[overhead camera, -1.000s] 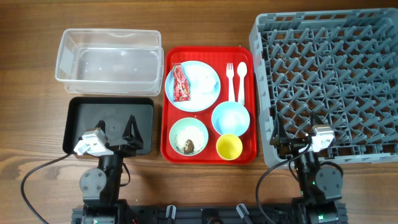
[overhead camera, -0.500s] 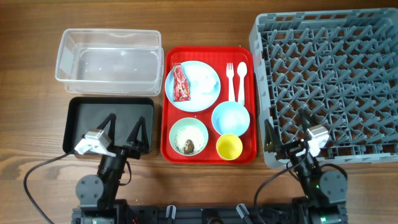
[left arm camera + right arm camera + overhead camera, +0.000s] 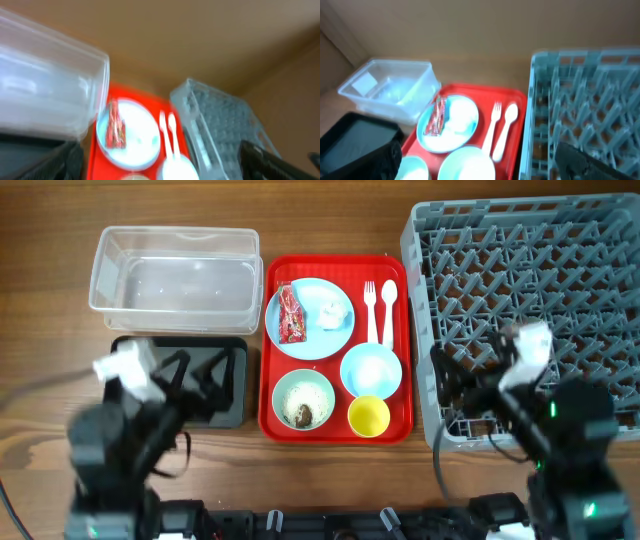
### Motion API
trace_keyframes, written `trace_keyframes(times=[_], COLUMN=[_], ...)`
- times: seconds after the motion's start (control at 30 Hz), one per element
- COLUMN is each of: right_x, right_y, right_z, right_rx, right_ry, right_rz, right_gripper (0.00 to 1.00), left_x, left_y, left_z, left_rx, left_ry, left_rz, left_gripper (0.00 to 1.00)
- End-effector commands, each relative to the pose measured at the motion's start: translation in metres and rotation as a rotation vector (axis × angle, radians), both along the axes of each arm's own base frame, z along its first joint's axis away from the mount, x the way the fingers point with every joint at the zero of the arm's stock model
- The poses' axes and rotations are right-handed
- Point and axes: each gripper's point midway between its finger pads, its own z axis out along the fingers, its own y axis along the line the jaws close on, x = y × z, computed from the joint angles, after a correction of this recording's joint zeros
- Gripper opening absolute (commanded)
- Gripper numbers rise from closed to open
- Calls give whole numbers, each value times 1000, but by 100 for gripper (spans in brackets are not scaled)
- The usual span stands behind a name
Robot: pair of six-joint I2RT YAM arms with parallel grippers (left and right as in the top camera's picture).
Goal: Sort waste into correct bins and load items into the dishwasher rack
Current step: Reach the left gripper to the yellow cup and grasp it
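My left gripper crosses to its right in the overhead view next and comes down onto the rim of the yellow cup [image 3: 368,416] below, by the pale green bowl.
On the red tray, the light blue plate [image 3: 312,330] holds the red wrapper [image 3: 290,313] and the white tissue [image 3: 333,313]. The white fork [image 3: 370,310] and spoon [image 3: 388,308] lie to its right. Below them are the light blue bowl [image 3: 371,370], the pale green bowl [image 3: 303,393] with food scraps [image 3: 301,416], and the yellow cup [image 3: 368,416]. The clear tub [image 3: 175,270] and the black tray [image 3: 225,415] are on the left, and the grey rack [image 3: 530,280] is on the right. My left gripper [image 3: 203,377] is open and empty over the black tray. My right gripper [image 3: 468,375] is open and empty over the rack's front left corner.
The red serving tray [image 3: 275,425] lies between the bins and the rack. Both wrist views are blurred. They show the plate [image 3: 132,137] [image 3: 455,125], the tub [image 3: 45,95] [image 3: 390,87] and the rack [image 3: 215,115] [image 3: 585,100]. The wooden table [image 3: 50,300] extends to the left.
Both arms have risen from the table's front edge and moved forward. The left now hangs over the black tray, the right over the rack's corner. The dishes have not moved.
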Motion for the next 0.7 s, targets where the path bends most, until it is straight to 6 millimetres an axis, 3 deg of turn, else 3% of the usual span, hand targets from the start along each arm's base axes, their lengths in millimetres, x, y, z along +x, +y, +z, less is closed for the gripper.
trace_keyframes(times=[0.0,0.13,0.27,0.37,0.5,0.67], right_x=[20,30,31,35,42,41], right_y=[7,12,20,13,-18,-23], right_z=[12,0,-9,-11,-19,-21], right_rx=[5,34,75,57,77,144], right_ry=[115,251,310,305,345,379], right_rz=[24,21,47,9,-230,-307], right_gripper=[100,100,100,100,100,100], left_x=[17,30,32,28,3,-22], left_y=[-15,-17,-45,-68,-110,-146], left_z=[28,34,32,14,-53,-113], left_rx=[-15,-40,-130,-97,183,433], left_ry=[149,323,386,457,667,802], left_rz=[-104,-114,-270,-369,-446,-485], left_gripper=[100,100,100,100,94,79])
